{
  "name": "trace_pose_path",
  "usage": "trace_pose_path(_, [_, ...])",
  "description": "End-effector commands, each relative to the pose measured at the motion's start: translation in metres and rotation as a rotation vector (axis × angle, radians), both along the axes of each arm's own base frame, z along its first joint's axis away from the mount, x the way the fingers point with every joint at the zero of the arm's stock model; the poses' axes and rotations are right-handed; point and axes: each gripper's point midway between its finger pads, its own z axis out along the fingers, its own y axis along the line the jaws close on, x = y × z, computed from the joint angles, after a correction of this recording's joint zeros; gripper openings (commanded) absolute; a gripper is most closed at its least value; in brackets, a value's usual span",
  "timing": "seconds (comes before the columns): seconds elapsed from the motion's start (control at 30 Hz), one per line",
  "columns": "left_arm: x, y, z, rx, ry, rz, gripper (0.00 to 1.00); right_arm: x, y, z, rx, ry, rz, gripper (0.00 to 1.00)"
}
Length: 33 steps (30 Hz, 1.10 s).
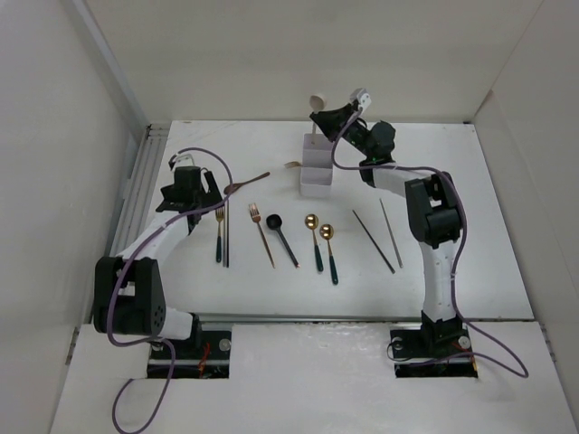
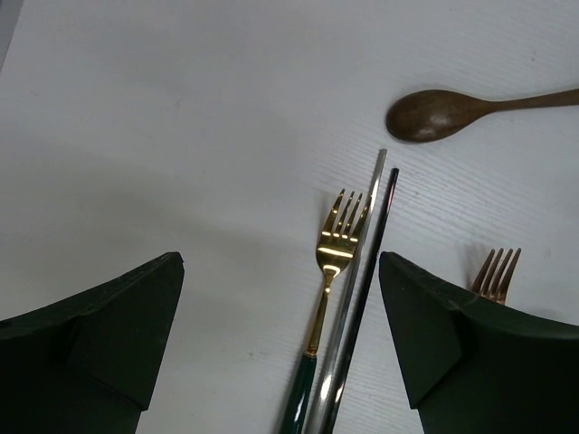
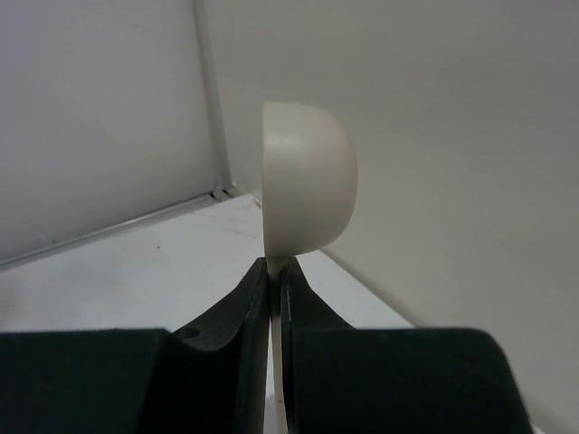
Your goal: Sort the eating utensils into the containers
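The spoon's handle already points down into the white box's far section below the right gripper, so the robot should lower that gripper next and release the cream spoon (image 1: pixel 317 102) there.
My right gripper (image 1: pixel 318 125) is shut on the handle of a cream spoon (image 1: pixel 317 102), held upright above the white three-compartment box (image 1: pixel 317 174); in the right wrist view the spoon's bowl (image 3: pixel 308 185) stands above the closed fingertips (image 3: pixel 258 289). My left gripper (image 1: pixel 201 210) is open and empty, low over a gold fork with a dark handle (image 2: pixel 336 249) and a pair of chopsticks (image 2: pixel 366 262), which lie between its fingers (image 2: pixel 425 334). A brown wooden spoon (image 2: pixel 434 113) lies beyond them.
On the table lie a copper fork (image 1: pixel 261 233), a black spoon (image 1: pixel 281 235), two gold-bowled spoons (image 1: pixel 315 237) (image 1: pixel 330 251), a dark chopstick and a silver one. White walls enclose the table. Purple cables loop over both arms.
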Motion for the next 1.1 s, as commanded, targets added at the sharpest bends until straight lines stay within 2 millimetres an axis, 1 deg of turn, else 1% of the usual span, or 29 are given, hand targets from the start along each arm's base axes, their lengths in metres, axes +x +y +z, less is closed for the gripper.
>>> trace_pose_path(0.0, [0.015,0.005,0.023,0.026,-0.054,0.027,0.87,-0.02,0.011,0.073,0.027,-0.197,0.104,0.0])
trace_pose_path(0.07, [0.017,0.005,0.021,0.026,-0.055,0.027,0.87,-0.02,0.012,0.076,0.021,-0.195,0.113,0.0])
trace_pose_path(0.1, [0.014,0.005,0.016,0.027,-0.043,0.027,0.87,-0.021,0.013,0.073,0.014,-0.186,0.121,0.0])
trace_pose_path(0.13, [0.016,0.005,0.018,0.019,-0.055,0.033,0.87,-0.021,0.013,0.073,0.014,-0.186,0.121,0.0])
trace_pose_path(0.2, [0.016,0.005,0.015,0.02,-0.046,0.033,0.87,-0.018,0.012,0.073,0.019,-0.175,0.108,0.0])
trace_pose_path(0.23, [0.016,0.005,0.015,0.02,-0.046,0.033,0.87,-0.011,0.011,0.06,0.023,-0.136,0.086,0.0])
trace_pose_path(0.27, [0.015,0.003,0.01,0.015,-0.028,0.025,0.87,-0.008,0.01,0.058,0.026,-0.121,0.074,0.0])
trace_pose_path(0.3, [0.015,0.003,0.008,0.016,-0.012,0.025,0.87,-0.004,0.009,0.051,0.026,-0.088,0.06,0.0])
trace_pose_path(0.33, [0.016,0.003,0.008,0.017,-0.005,0.024,0.87,0.002,0.009,0.039,0.017,-0.024,0.044,0.0])
trace_pose_path(0.4, [0.015,0.004,-0.001,0.028,0.039,0.031,0.85,0.011,0.006,0.026,-0.004,0.025,0.004,0.0])
trace_pose_path(0.43, [0.01,0.005,-0.01,0.023,0.076,0.039,0.85,0.013,0.005,0.014,-0.029,0.053,-0.003,0.0])
trace_pose_path(0.47, [0.012,0.006,-0.009,0.025,0.08,0.052,0.85,0.016,0.002,0.01,-0.029,0.059,-0.028,0.0])
trace_pose_path(0.5, [0.011,0.006,-0.013,0.026,0.089,0.052,0.85,0.016,0.0,0.005,-0.027,0.076,-0.044,0.0])
trace_pose_path(0.53, [0.011,0.006,-0.016,0.027,0.098,0.052,0.85,0.019,-0.003,0.004,-0.032,0.078,-0.067,0.0])
trace_pose_path(0.57, [0.011,0.006,-0.016,0.027,0.098,0.052,0.85,0.023,-0.005,-0.007,-0.042,0.129,-0.087,0.03])
trace_pose_path(0.63, [0.013,0.006,-0.016,0.027,0.098,0.052,0.85,0.028,-0.005,-0.019,-0.053,0.179,-0.125,0.09])
trace_pose_path(0.67, [0.013,0.004,-0.016,0.02,0.099,0.045,0.85,0.027,-0.007,-0.021,-0.055,0.192,-0.134,0.19])
trace_pose_path(0.7, [0.014,0.002,-0.016,0.012,0.1,0.037,0.84,0.026,-0.009,-0.019,-0.058,0.186,-0.145,0.23])
trace_pose_path(0.73, [0.013,0.002,-0.02,0.013,0.109,0.037,0.82,0.024,-0.009,-0.029,-0.066,0.207,-0.146,0.29])
trace_pose_path(0.77, [0.013,0.0,-0.02,0.012,0.112,0.021,0.8,0.022,-0.01,-0.026,-0.071,0.198,-0.148,0.35])
trace_pose_path(0.8, [0.013,-0.001,-0.02,0.01,0.114,0.008,0.78,0.016,-0.006,-0.021,-0.07,0.193,-0.139,0.46])
trace_pose_path(0.83, [0.013,-0.006,-0.025,-0.003,0.128,-0.019,0.73,0.014,-0.007,-0.024,-0.079,0.195,-0.141,0.49])
trace_pose_path(0.87, [0.012,-0.009,-0.025,-0.01,0.132,-0.043,0.71,0.011,-0.007,-0.014,-0.081,0.172,-0.135,0.56])
trace_pose_path(0.9, [0.012,-0.009,-0.028,-0.01,0.141,-0.043,0.69,0.009,-0.008,-0.016,-0.093,0.166,-0.139,0.59])
trace_pose_path(0.93, [0.009,-0.014,-0.03,-0.021,0.156,-0.071,0.69,0.007,-0.009,-0.013,-0.093,0.165,-0.139,0.61])
trace_pose_path(0.97, [0.008,-0.016,-0.034,-0.027,0.167,-0.089,0.64,0.003,-0.009,-0.016,-0.106,0.161,-0.133,0.61])
trace_pose_path(1.0, [0.005,-0.019,-0.036,-0.025,0.185,-0.121,0.62,-0.002,-0.011,-0.006,-0.101,0.148,-0.134,0.62])
trace_pose_path(1.03, [0.001,-0.021,-0.038,-0.03,0.202,-0.142,0.62,-0.004,-0.012,-0.003,-0.106,0.138,-0.136,0.63])
trace_pose_path(1.07, [-0.001,-0.026,-0.036,-0.044,0.204,-0.17,0.61,-0.008,-0.013,-0.004,-0.114,0.138,-0.138,0.63])
